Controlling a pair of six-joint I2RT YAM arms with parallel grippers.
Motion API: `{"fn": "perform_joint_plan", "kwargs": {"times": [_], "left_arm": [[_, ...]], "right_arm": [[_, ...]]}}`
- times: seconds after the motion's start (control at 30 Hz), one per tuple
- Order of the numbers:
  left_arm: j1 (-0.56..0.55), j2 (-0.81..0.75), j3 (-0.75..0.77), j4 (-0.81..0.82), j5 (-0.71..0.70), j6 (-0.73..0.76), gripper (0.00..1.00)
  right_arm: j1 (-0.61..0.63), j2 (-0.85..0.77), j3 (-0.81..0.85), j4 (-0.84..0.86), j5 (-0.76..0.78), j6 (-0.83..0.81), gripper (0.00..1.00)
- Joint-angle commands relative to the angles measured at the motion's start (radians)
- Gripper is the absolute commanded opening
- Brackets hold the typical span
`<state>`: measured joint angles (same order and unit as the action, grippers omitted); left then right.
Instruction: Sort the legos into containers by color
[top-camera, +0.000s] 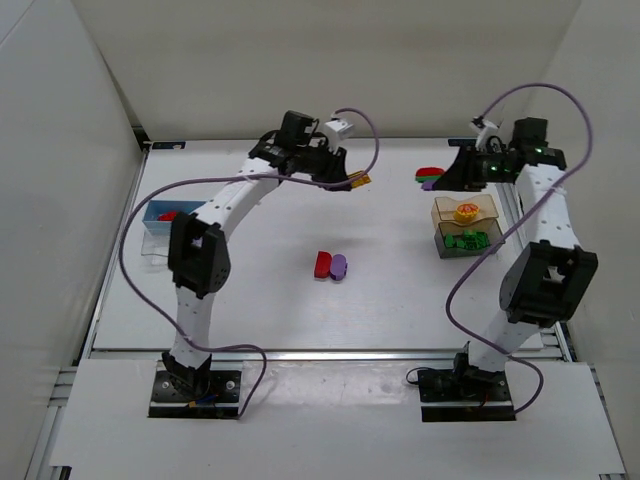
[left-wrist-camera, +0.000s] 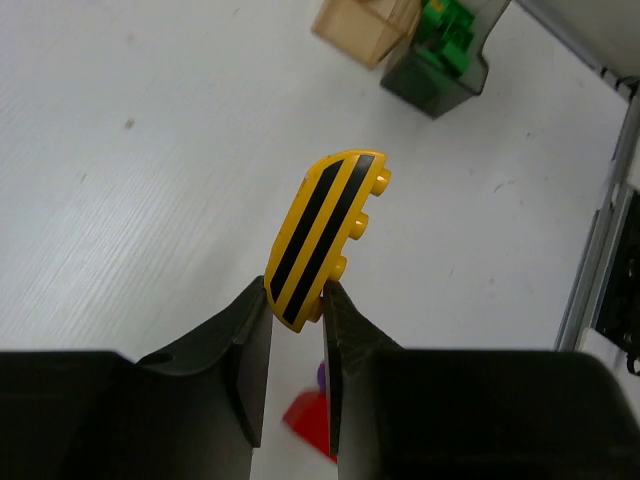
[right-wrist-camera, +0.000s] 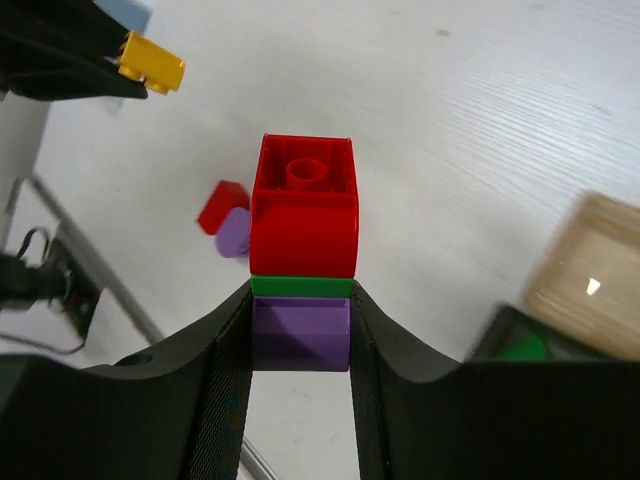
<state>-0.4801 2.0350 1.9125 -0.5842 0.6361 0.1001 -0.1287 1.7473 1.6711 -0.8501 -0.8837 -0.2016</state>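
Note:
I need to move my left gripper to the right in the top view next and let go of the striped lego over the opening of the tan container (top-camera: 447, 208), which has a yellow-orange lego in it.
My left gripper (top-camera: 347, 181) (left-wrist-camera: 297, 298) is shut on a yellow lego with black stripes (left-wrist-camera: 325, 232) (top-camera: 359, 183), held above the table's far middle. My right gripper (top-camera: 443, 177) (right-wrist-camera: 301, 292) is shut on the purple base (right-wrist-camera: 300, 335) of a stack with a green plate (right-wrist-camera: 302, 286) and a red block (right-wrist-camera: 303, 205); the stack (top-camera: 429, 177) hangs beyond the tan container (top-camera: 447, 208). A red lego (top-camera: 322, 264) and a purple lego (top-camera: 339, 266) lie together mid-table. The tan container holds a yellow-orange lego (top-camera: 466, 212). The dark-clear container (top-camera: 443, 244) holds green legos (top-camera: 467, 240).
A blue container (top-camera: 150, 213) with a red lego (top-camera: 168, 214) sits at the left edge, a clear container (top-camera: 158, 245) just in front of it. Purple cables loop over both arms. White walls enclose the table on three sides.

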Motion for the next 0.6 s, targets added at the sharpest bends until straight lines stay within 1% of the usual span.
{"fn": "perform_joint_plan", "kwargs": {"times": [0.0,0.03,0.07,0.1,0.13,0.2,0.27,0.3,0.37,0.4,0.47,0.5,0.57], "left_arm": [[-0.035,0.134,0.175,-0.028,0.126,-0.071,0.10],[-0.044,0.218,0.222,-0.031,0.141,-0.098,0.10],[-0.052,0.262,0.271,-0.034,0.174,-0.129,0.10],[-0.066,0.304,0.368,-0.034,0.187,-0.146,0.10],[-0.075,0.385,0.413,-0.031,0.206,-0.181,0.10],[-0.092,0.474,0.524,-0.001,0.243,-0.233,0.10],[-0.103,0.503,0.528,0.082,0.252,-0.282,0.10],[-0.113,0.514,0.530,0.169,0.255,-0.313,0.10],[-0.129,0.551,0.540,0.263,0.255,-0.393,0.10],[-0.146,0.565,0.565,0.340,0.249,-0.414,0.10],[-0.161,0.608,0.592,0.411,0.241,-0.482,0.10],[-0.179,0.626,0.612,0.466,0.240,-0.496,0.10],[-0.193,0.652,0.668,0.513,0.217,-0.529,0.10]], "right_arm": [[-0.090,-0.118,-0.060,0.057,0.129,0.014,0.00],[-0.107,-0.138,-0.071,0.057,0.146,0.014,0.00],[-0.126,-0.172,-0.094,0.051,0.144,0.013,0.00],[-0.156,-0.187,-0.103,0.036,0.143,0.013,0.00],[-0.169,-0.204,-0.112,0.025,0.138,0.013,0.00],[-0.207,-0.253,-0.161,-0.001,0.131,0.001,0.00],[-0.230,-0.314,-0.184,-0.013,0.134,-0.008,0.00],[-0.241,-0.334,-0.197,-0.015,0.138,-0.010,0.00],[-0.273,-0.382,-0.218,-0.030,0.143,-0.021,0.00],[-0.284,-0.396,-0.221,-0.047,0.143,-0.022,0.00],[-0.313,-0.416,-0.229,-0.066,0.140,-0.030,0.00],[-0.322,-0.433,-0.231,-0.073,0.138,-0.035,0.00],[-0.341,-0.448,-0.234,-0.092,0.135,-0.041,0.00]]}}
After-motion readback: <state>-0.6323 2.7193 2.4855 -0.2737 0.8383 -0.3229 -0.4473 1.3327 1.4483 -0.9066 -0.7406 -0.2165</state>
